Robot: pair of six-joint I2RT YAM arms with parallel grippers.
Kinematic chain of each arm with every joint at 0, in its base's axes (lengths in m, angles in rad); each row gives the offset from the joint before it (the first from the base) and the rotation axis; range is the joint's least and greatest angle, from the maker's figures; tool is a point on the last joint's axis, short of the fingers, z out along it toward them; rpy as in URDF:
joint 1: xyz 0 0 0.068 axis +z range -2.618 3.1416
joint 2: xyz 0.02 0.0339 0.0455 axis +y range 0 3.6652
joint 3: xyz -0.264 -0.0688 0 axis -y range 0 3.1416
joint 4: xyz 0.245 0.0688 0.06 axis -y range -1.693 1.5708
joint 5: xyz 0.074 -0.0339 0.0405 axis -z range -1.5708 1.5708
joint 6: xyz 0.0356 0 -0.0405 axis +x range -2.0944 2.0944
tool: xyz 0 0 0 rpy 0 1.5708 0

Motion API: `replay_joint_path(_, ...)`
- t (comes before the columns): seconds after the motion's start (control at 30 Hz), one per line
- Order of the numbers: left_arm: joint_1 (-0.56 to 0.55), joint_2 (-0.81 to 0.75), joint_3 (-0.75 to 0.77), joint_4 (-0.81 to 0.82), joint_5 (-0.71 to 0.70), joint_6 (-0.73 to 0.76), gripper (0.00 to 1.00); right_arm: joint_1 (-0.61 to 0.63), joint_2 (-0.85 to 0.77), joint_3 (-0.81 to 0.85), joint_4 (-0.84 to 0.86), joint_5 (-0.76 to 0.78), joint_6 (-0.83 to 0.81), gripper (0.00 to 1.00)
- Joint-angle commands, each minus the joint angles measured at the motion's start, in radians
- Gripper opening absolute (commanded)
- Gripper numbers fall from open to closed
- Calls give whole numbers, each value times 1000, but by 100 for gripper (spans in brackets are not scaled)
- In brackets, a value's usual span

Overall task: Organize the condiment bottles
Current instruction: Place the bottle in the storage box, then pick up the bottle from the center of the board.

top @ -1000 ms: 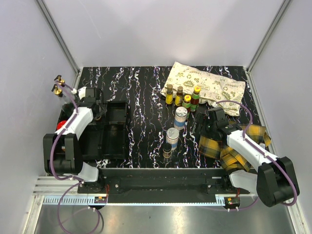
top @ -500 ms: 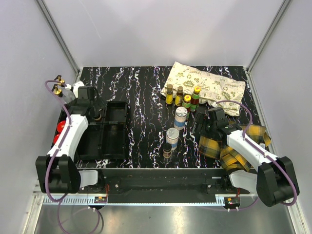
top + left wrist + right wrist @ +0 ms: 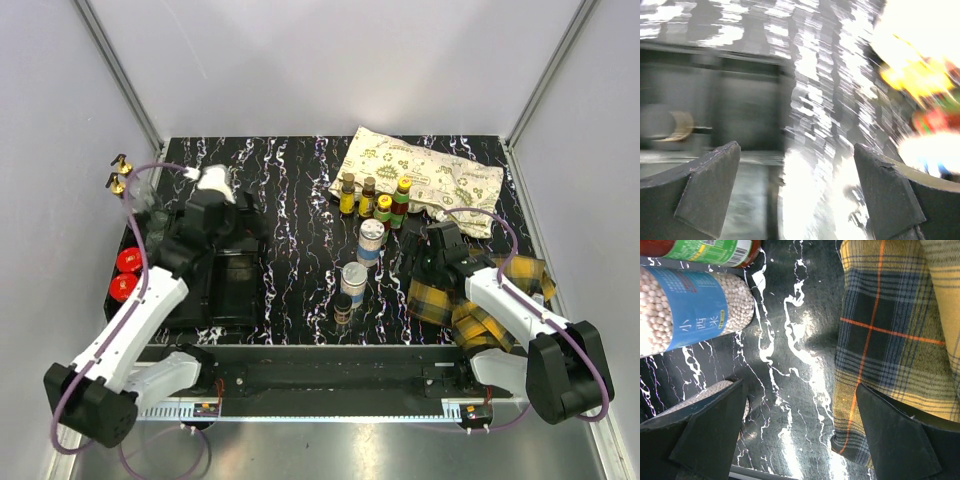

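Observation:
The tiny dark bottle is standing outside the tray (image 3: 235, 290). I will bring my left gripper back, to the right in the top view, and down around that bottle's cap (image 3: 343, 300).
Condiment bottles stand mid-table: yellow and green sauce bottles (image 3: 372, 200), two blue-white shakers (image 3: 371, 240), (image 3: 353, 280) and a tiny dark bottle (image 3: 343, 307). Two gold-capped clear bottles (image 3: 120, 172) and two red-lidded jars (image 3: 126, 273) sit in the left compartments of the black tray (image 3: 235, 290). My left gripper (image 3: 218, 205) hangs open and empty over the tray's far end; its wrist view is blurred, the left gripper (image 3: 797, 185) wide apart. My right gripper (image 3: 412, 245) is open and empty, low over the table beside the shakers. In the right wrist view the right gripper (image 3: 800, 430) frames bare table, a shaker (image 3: 690, 310) to its left.
A printed white pouch (image 3: 420, 178) lies at the back right behind the sauce bottles. A yellow plaid cloth (image 3: 480, 300) lies under my right arm and shows as plaid cloth (image 3: 890, 330) by the right finger. Grey walls close in on both sides.
My left arm has swung right from above the dark-lidded jar in the tray to above the tray's far end, and its jaws have opened. The right arm has stayed put.

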Motion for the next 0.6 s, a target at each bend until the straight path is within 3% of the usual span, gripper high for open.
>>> replay_joint_path(0.0, -203, -54, -61, 62, 64, 64, 99, -4, -8, -6, 29, 7, 18, 100)
replay_joint_path(0.27, -430, -71, -160, 154, 165, 188, 97, -6, -8, -17, 30, 10, 18, 100)
replay_joint_path(0.57, -579, -1, -189, 252, 249, 265, 93, -4, -15, -15, 30, 12, 23, 100)
